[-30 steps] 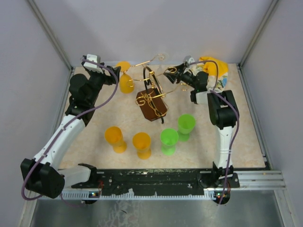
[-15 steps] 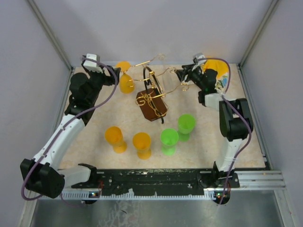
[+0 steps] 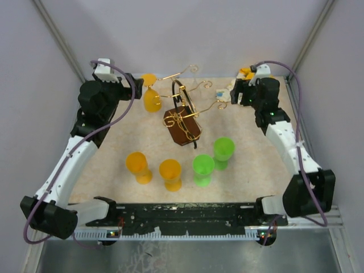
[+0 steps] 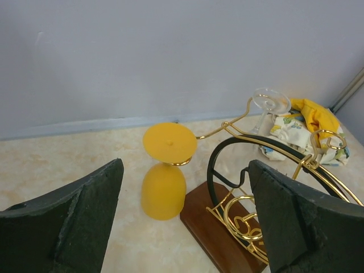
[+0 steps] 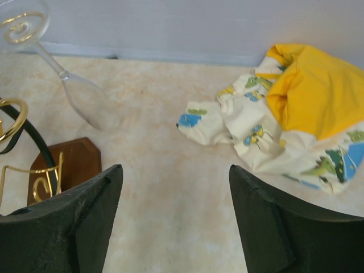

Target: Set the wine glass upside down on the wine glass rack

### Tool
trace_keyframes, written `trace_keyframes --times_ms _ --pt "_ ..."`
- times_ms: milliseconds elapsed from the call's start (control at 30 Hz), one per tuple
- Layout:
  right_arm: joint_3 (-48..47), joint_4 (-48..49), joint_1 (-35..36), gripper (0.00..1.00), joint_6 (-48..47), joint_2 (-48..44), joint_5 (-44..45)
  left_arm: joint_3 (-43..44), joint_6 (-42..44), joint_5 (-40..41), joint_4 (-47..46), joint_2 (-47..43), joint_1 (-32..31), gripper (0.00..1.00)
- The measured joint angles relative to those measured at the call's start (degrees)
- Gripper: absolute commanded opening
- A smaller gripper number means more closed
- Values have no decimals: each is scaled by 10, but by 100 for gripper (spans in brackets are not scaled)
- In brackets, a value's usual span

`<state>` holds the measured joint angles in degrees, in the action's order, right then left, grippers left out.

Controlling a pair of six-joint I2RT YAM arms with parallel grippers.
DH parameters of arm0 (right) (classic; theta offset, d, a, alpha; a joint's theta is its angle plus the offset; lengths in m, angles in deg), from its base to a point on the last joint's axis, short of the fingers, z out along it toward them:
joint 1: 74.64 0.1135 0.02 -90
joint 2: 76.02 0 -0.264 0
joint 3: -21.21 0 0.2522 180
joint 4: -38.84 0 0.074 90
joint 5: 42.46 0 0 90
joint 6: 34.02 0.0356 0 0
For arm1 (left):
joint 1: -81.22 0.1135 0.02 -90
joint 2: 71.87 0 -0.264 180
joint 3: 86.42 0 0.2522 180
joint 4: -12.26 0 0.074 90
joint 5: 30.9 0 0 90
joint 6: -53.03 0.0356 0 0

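Note:
My right gripper goes back and down next, tipping downward, onto the farther green glass's rim away from the other green glass, since that side stands clear.
The wine glass rack (image 3: 182,124), gold wire on a dark brown wooden base, stands mid-table. A yellow wine glass (image 3: 151,98) hangs upside down from its left arm, seen also as the yellow wine glass (image 4: 164,187) in the left wrist view. A clear wine glass (image 5: 85,96) hangs upside down from a spiral hook at the rack's back, faint from above as the clear glass (image 3: 194,69). My left gripper (image 4: 185,170) is open and empty, facing the yellow glass from a short way off. My right gripper (image 5: 175,170) is open over bare table, right of the rack base (image 5: 71,162).
Two orange glasses (image 3: 138,166) (image 3: 170,173) and two green ones (image 3: 202,169) (image 3: 223,151) stand on the near half of the table. A yellow and patterned white cloth (image 5: 284,108) lies crumpled in the back right corner, against the wall.
My right gripper has drawn back from the rack's right arm toward the back right corner, and its jaws have widened. My left gripper has pulled back slightly and opened a little more.

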<state>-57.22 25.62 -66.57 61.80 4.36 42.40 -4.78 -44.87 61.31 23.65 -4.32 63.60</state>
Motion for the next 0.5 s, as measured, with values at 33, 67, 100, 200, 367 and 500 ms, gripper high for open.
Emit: trace_keyframes --times_ms 33,67,100,200,367,500 --pt "-2 -37 0 79 2 -24 4 3 -1 -3 7 0 0 98" --pt "-5 -68 0 80 4 -45 5 6 -2 -6 15 0 0 99" --pt "-11 -103 0 80 7 -66 4 8 -3 -8 20 -1 0 99" --pt "-27 -182 0 80 14 -114 -11 10 -3 -16 38 -3 0 100" --pt "-37 -306 2 74 30 -163 -52 31 -2 -32 88 -3 0 100" --pt "-37 -400 30 70 35 -168 -47 50 0 -46 117 -5 0 100"
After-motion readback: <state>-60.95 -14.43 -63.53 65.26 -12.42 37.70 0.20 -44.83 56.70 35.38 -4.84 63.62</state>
